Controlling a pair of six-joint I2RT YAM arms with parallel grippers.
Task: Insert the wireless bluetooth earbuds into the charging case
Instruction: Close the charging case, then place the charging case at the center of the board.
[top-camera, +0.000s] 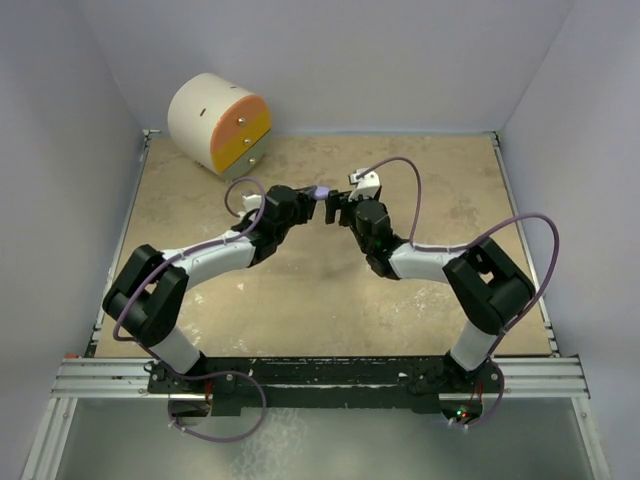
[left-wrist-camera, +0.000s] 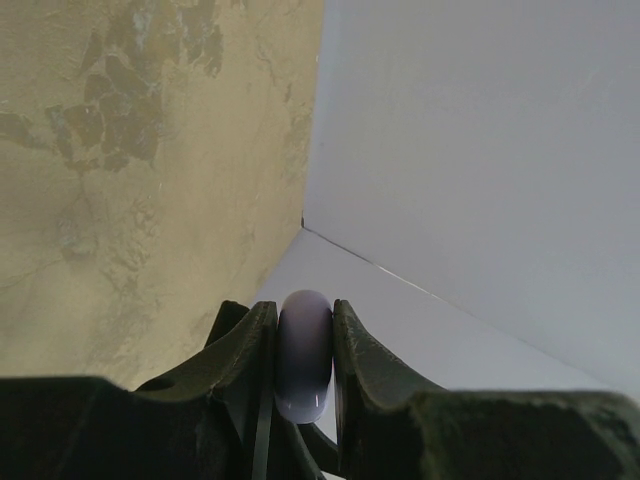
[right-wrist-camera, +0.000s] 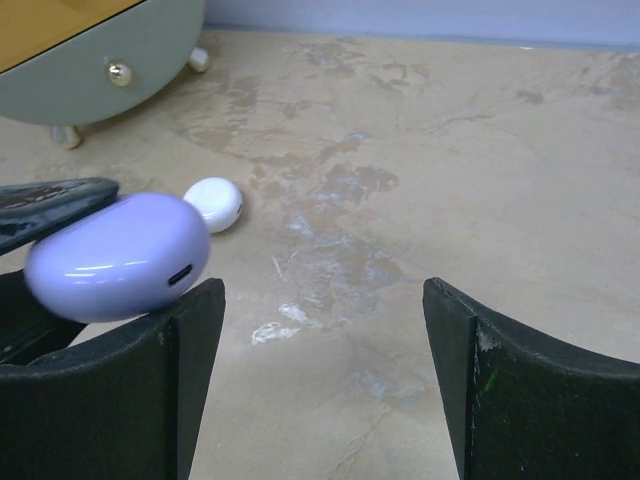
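I will next tip the fingers of my left gripper downward and lower the lilac case (top-camera: 322, 191) onto the bare tabletop between both arms, because that spot is clear for letting go of it.
My left gripper (top-camera: 318, 195) is shut on a closed lilac charging case (top-camera: 322, 191) and holds it edge-on above the table. In the left wrist view the case (left-wrist-camera: 304, 345) sits clamped between the two fingers. My right gripper (top-camera: 340, 205) faces it at close range, open and empty. In the right wrist view the case (right-wrist-camera: 115, 255) shows its port and hangs just above and outside the left finger (right-wrist-camera: 190, 370) of the open right gripper (right-wrist-camera: 322, 300). No tiny earbuds show in any view.
A round white charging case (right-wrist-camera: 213, 203) lies on the tan table (right-wrist-camera: 420, 170) beyond the lilac case. A round drawer unit (top-camera: 220, 122) with orange, yellow and green fronts stands at the back left, also in the right wrist view (right-wrist-camera: 90, 50). Walls enclose the table.
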